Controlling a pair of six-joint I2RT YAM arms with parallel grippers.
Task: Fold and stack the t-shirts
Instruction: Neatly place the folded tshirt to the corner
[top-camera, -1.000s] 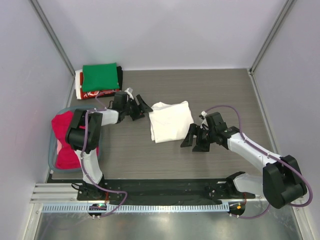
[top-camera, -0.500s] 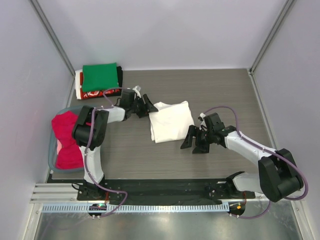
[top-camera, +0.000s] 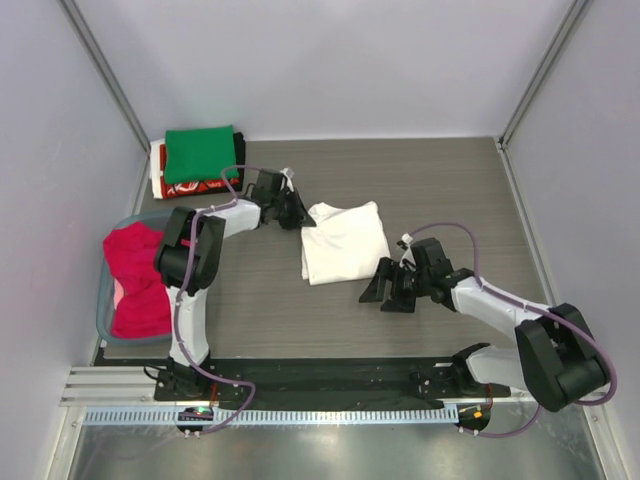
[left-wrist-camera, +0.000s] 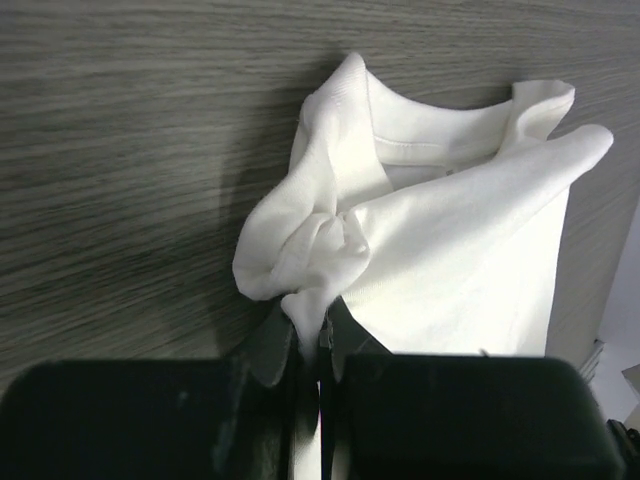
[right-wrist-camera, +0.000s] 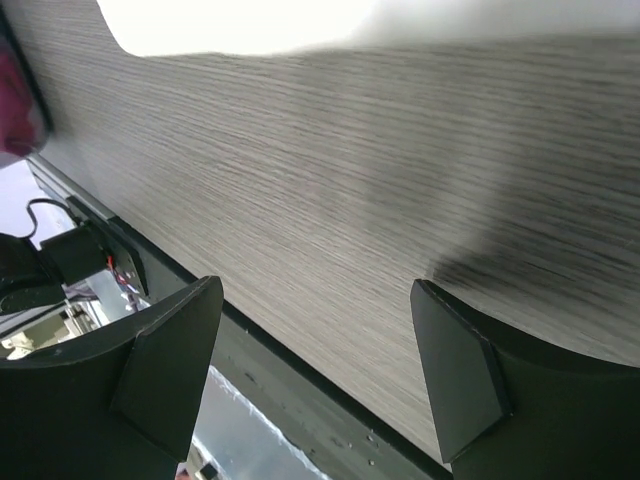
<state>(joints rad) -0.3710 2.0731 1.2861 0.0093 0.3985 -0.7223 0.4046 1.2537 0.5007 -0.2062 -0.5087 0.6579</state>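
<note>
My left gripper should next move up, outward and to the left in the top view, over the green shirt (top-camera: 199, 155). It should let go of the white shirt, as that one is already folded.
A folded white t-shirt (top-camera: 343, 243) lies in the middle of the table. My left gripper (top-camera: 298, 212) is at its far left corner and is shut on a bunched fold of the white cloth (left-wrist-camera: 315, 250); the left gripper (left-wrist-camera: 320, 325) shows the cloth pinched between its jaws. My right gripper (top-camera: 385, 290) stands open just off the shirt's near right corner, with only tabletop between its fingers (right-wrist-camera: 170, 370). A strip of the white t-shirt (right-wrist-camera: 250, 25) shows at the top of the right wrist view. At the back left is a stack of folded t-shirts with a green one (top-camera: 201, 153) on top.
Under the green shirt lie a red-and-white one (top-camera: 175, 188) and a black one (top-camera: 238, 150). A grey-blue tub (top-camera: 103, 305) at the left edge holds a red/pink t-shirt (top-camera: 140, 280). Walls close in on three sides. A metal rail (top-camera: 300, 415) runs along the near edge.
My left gripper moved right to the white shirt's far left corner and shut on the cloth. My right gripper drew back slightly toward the near edge, still open.
</note>
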